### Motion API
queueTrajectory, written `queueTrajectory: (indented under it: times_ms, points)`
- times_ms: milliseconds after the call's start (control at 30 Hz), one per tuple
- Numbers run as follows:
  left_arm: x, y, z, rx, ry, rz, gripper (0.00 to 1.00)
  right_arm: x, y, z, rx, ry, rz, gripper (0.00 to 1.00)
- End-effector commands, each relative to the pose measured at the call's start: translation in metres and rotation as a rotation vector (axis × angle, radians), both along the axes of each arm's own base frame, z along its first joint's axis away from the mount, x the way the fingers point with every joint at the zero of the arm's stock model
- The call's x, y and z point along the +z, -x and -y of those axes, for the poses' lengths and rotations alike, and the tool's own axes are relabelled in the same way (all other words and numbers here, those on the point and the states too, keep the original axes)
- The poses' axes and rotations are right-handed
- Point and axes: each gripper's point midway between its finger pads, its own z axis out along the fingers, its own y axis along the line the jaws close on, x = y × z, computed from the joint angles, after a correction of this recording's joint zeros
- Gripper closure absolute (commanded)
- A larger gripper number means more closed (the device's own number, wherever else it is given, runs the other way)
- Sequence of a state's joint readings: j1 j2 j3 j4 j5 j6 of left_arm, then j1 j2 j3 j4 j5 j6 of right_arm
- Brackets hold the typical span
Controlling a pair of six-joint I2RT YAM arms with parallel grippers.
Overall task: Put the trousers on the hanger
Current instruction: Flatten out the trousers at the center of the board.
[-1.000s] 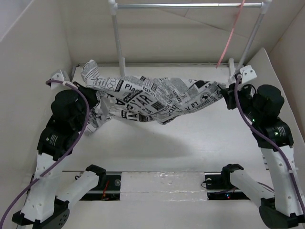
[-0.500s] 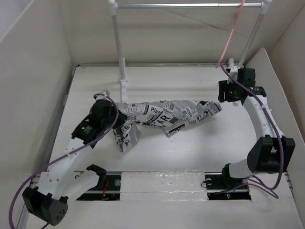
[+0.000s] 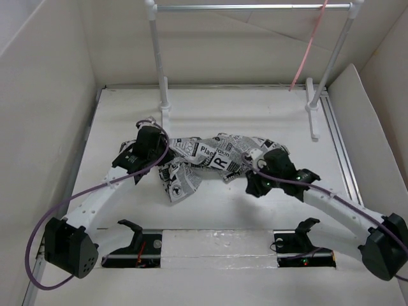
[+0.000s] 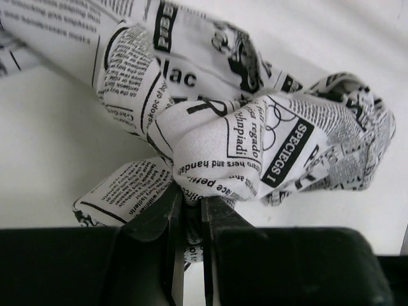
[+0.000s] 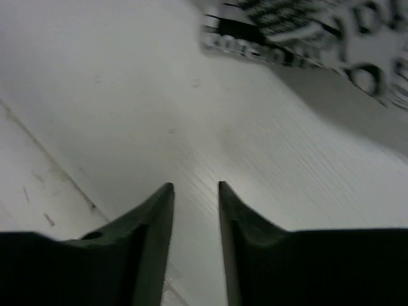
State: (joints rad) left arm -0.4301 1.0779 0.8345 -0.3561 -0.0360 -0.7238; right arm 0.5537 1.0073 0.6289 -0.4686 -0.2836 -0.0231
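Next, my left gripper edges outward toward the foot of the nearby white post and releases the bunch of cloth, as its fingers pinch crumpled folds.
The newsprint trousers point(image 3: 210, 156) lie crumpled across the middle of the table. My left gripper point(image 3: 160, 158) is shut on a bunch of cloth at their left end; in the left wrist view the trousers point(image 4: 268, 146) bulge out from the left gripper point(image 4: 191, 201). At their right end, my right gripper point(image 3: 252, 188) hovers low over the bare table. It is open, and the right wrist view shows nothing between the tips of the right gripper point(image 5: 194, 186), with the trousers point(image 5: 306, 32) at the upper right. The pink hanger point(image 3: 308, 48) hangs from the rack bar at the back right.
A rack with white posts point(image 3: 157, 57) and a silver bar point(image 3: 255, 7) stands at the back of the table. Pale walls enclose the table on the left, back and right. A rail point(image 3: 338, 146) runs along the right side.
The trousers, held stretched in the air by both grippers, now lie on the table. My right gripper let go, then came down beside the cloth. My left arm lowered.
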Motion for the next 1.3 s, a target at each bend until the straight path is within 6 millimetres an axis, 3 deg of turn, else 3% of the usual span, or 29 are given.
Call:
queueTrajectory:
  times_ms: [0, 67, 100, 133, 167, 200, 233, 267, 367, 400, 467, 567, 600, 633, 700, 733, 767, 800, 833, 867, 900, 967, 1000, 1067, 1100, 1133, 1167, 1233, 1267]
  points:
    - [0.033, -0.033, -0.006, 0.025, -0.031, 0.124, 1.00, 0.040, -0.024, -0.056, 0.038, -0.149, 0.156, 0.55]
    - [0.036, -0.040, -0.011, 0.030, -0.042, 0.139, 1.00, 0.026, -0.031, -0.079, 0.105, -0.099, 0.159, 0.49]
    - [0.038, -0.045, -0.010, 0.030, -0.048, 0.144, 1.00, 0.036, -0.044, -0.091, 0.143, -0.077, 0.210, 0.48]
    - [0.039, -0.047, -0.011, 0.031, -0.060, 0.149, 1.00, 0.026, -0.048, -0.091, 0.146, -0.018, 0.186, 0.48]
    - [0.039, -0.050, -0.013, 0.038, -0.074, 0.150, 1.00, 0.002, -0.055, -0.095, 0.159, 0.045, 0.139, 0.48]
    - [0.039, -0.057, -0.015, 0.039, -0.093, 0.146, 1.00, -0.004, -0.065, -0.104, 0.178, 0.082, 0.136, 0.47]
    - [0.039, -0.057, -0.015, 0.039, -0.094, 0.146, 1.00, 0.005, -0.070, -0.108, 0.176, 0.072, 0.149, 0.47]
    - [0.039, -0.059, -0.015, 0.041, -0.100, 0.144, 1.00, -0.008, -0.078, -0.108, 0.156, 0.120, 0.135, 0.47]
    - [0.038, -0.062, -0.014, 0.037, -0.106, 0.141, 1.00, -0.017, -0.093, -0.112, 0.125, 0.178, 0.137, 0.46]
    - [0.038, -0.064, -0.013, 0.036, -0.105, 0.142, 1.00, -0.037, -0.092, -0.111, 0.136, 0.216, 0.097, 0.46]
    - [0.037, -0.065, -0.014, 0.038, -0.112, 0.141, 1.00, -0.051, -0.094, -0.109, 0.121, 0.274, 0.080, 0.49]
    - [0.034, -0.067, -0.015, 0.039, -0.130, 0.127, 1.00, -0.063, -0.091, -0.091, 0.045, 0.379, 0.085, 0.78]
    - [0.035, -0.068, -0.015, 0.037, -0.133, 0.126, 1.00, -0.061, -0.088, -0.085, 0.021, 0.385, 0.083, 0.95]
    - [0.034, -0.067, -0.015, 0.035, -0.140, 0.119, 1.00, -0.045, -0.089, -0.082, 0.007, 0.365, 0.116, 1.00]
    - [0.038, -0.068, -0.016, 0.036, -0.143, 0.121, 1.00, -0.033, -0.077, -0.065, 0.009, 0.388, 0.121, 1.00]
    - [0.040, -0.068, -0.016, 0.034, -0.145, 0.124, 1.00, -0.006, -0.073, -0.061, 0.002, 0.350, 0.159, 1.00]
    - [0.043, -0.068, -0.016, 0.029, -0.150, 0.127, 1.00, 0.007, -0.067, -0.053, -0.003, 0.346, 0.168, 1.00]
    - [0.047, -0.068, -0.016, 0.026, -0.153, 0.128, 1.00, 0.012, -0.049, -0.036, 0.001, 0.374, 0.127, 1.00]
    - [0.053, -0.069, -0.015, 0.012, -0.160, 0.136, 1.00, 0.035, -0.036, -0.030, -0.005, 0.313, 0.140, 1.00]
    - [0.050, -0.067, -0.016, 0.001, -0.171, 0.123, 1.00, 0.044, -0.025, -0.021, 0.001, 0.309, 0.134, 1.00]
    - [0.052, -0.066, -0.018, -0.006, -0.187, 0.110, 0.95, 0.040, -0.003, -0.003, 0.004, 0.337, 0.070, 1.00]
    - [0.052, -0.066, -0.027, 0.003, -0.231, 0.099, 0.76, 0.053, 0.025, 0.007, 0.046, 0.266, 0.052, 1.00]
    - [0.055, -0.064, -0.033, 0.011, -0.264, 0.083, 0.71, 0.047, 0.047, 0.011, 0.057, 0.246, -0.033, 1.00]
    - [0.062, -0.071, -0.062, 0.089, -0.315, 0.085, 0.47, 0.045, 0.070, 0.022, 0.083, 0.245, -0.100, 1.00]
    - [0.069, -0.071, -0.073, 0.105, -0.333, 0.088, 0.39, 0.044, 0.086, 0.033, 0.095, 0.271, -0.145, 1.00]
    - [0.076, -0.073, -0.093, 0.167, -0.361, 0.096, 0.32, 0.046, 0.093, 0.039, 0.100, 0.282, -0.165, 1.00]
    - [0.081, -0.072, -0.103, 0.196, -0.376, 0.105, 0.17, 0.047, 0.099, 0.048, 0.090, 0.309, -0.180, 1.00]
    - [0.090, -0.068, -0.119, 0.237, -0.387, 0.125, 0.13, 0.058, 0.113, 0.053, 0.094, 0.276, -0.191, 1.00]
    - [0.086, -0.067, -0.128, 0.248, -0.357, 0.111, 0.14, 0.070, 0.109, 0.055, 0.063, 0.255, -0.155, 1.00]
